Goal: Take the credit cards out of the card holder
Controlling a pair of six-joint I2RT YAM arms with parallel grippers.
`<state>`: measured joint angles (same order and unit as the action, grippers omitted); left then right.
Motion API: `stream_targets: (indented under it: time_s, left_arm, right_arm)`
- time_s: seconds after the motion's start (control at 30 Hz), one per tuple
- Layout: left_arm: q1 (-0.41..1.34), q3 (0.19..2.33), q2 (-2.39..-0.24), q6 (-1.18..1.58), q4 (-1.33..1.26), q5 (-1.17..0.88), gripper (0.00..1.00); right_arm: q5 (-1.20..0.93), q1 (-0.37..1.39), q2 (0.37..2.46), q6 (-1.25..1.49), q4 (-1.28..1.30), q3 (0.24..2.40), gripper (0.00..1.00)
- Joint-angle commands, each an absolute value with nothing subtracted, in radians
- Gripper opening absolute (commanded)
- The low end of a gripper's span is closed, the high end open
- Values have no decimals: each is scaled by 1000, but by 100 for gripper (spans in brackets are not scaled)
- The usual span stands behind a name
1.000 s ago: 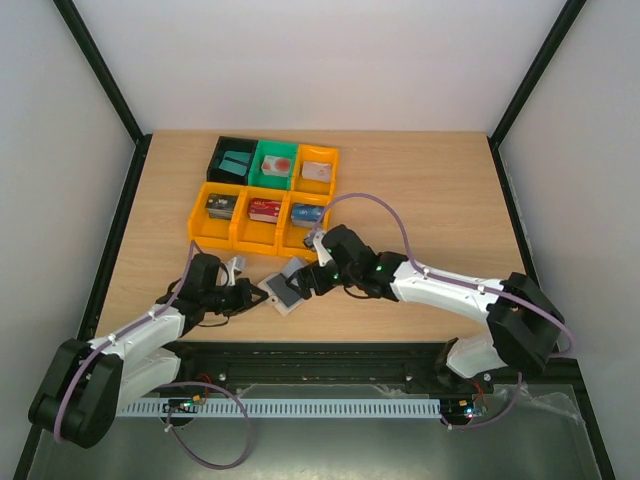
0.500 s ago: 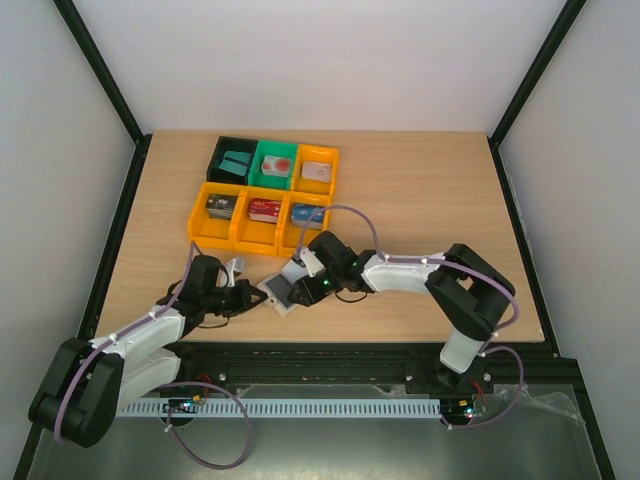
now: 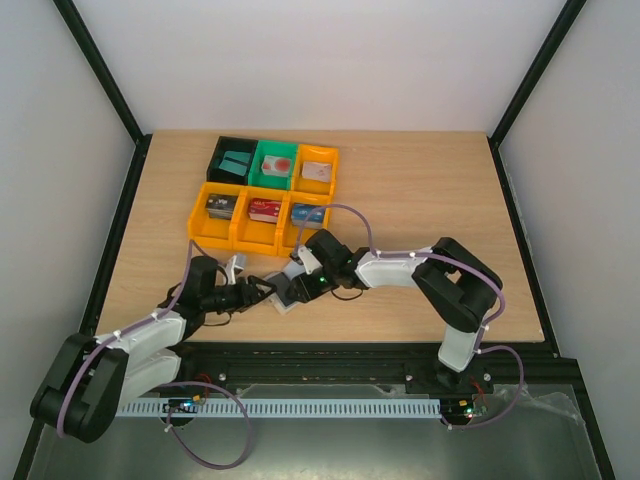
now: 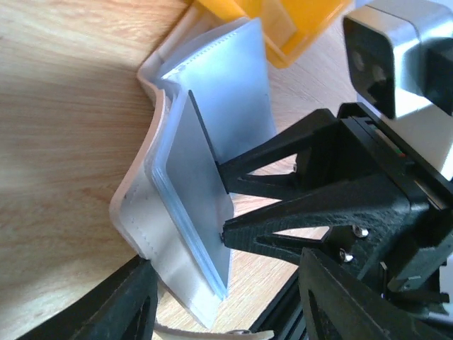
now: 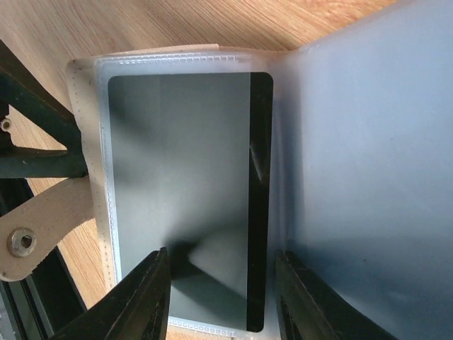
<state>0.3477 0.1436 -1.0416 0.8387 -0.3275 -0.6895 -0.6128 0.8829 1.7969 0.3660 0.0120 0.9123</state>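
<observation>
Only the holder's near corner is between my left gripper's open fingers, so my left gripper should move gently outward along the holder's tan edge (image 3: 268,278) (image 4: 136,202) next and close there.
The card holder (image 3: 284,297) lies open on the table near the front edge, tan outside (image 4: 134,212), grey-blue clear sleeves inside (image 5: 354,142). One sleeve holds a grey credit card (image 5: 184,163) with a black stripe. My right gripper (image 3: 299,286) is open, its two fingertips (image 5: 157,263) resting on that sleeve over the card. In the left wrist view the same right fingertips (image 4: 228,235) press a raised sleeve leaf. My left gripper (image 4: 230,294) is open, with the holder's near corner between its fingers.
Behind the holder stand small bins with cards inside: a black one (image 3: 232,160), a green one (image 3: 275,163) and orange ones (image 3: 250,215). The nearest orange bin (image 4: 297,28) is close to the holder. The black frame rail (image 3: 320,355) runs along the front edge.
My left gripper has opened and shifted right to the holder's near corner. My right gripper dropped onto the open holder and its fingers narrowed.
</observation>
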Motion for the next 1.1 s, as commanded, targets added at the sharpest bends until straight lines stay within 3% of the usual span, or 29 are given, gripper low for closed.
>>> stream_targets:
  time_s: [0.0,0.17,0.5,0.9,0.97,1.07]
  left_arm:
    - [349,128,-1061,864,-457,-732,60]
    - [345,122,-1095,874,-451,-665,51]
    - [344,111,-1140,884,-524,-632,42]
    - [377,106,-1149,897,-577,-652,42]
    - [378,106,-1149,899,-577,-651,34]
    - [377,106,-1142,897,-562,-643,5]
  right_arm:
    - [-610,880,1830,382,-7,914,39]
    - [-667,881,1841,379,-41,901,35]
    - [-834,881,1803,363,-144,865,29]
    - [-783,880,1838,454,-216,909,28]
    - [-792,880,1849,455,-213,920,28]
    - [-793,879,1843,428,-182,925,28]
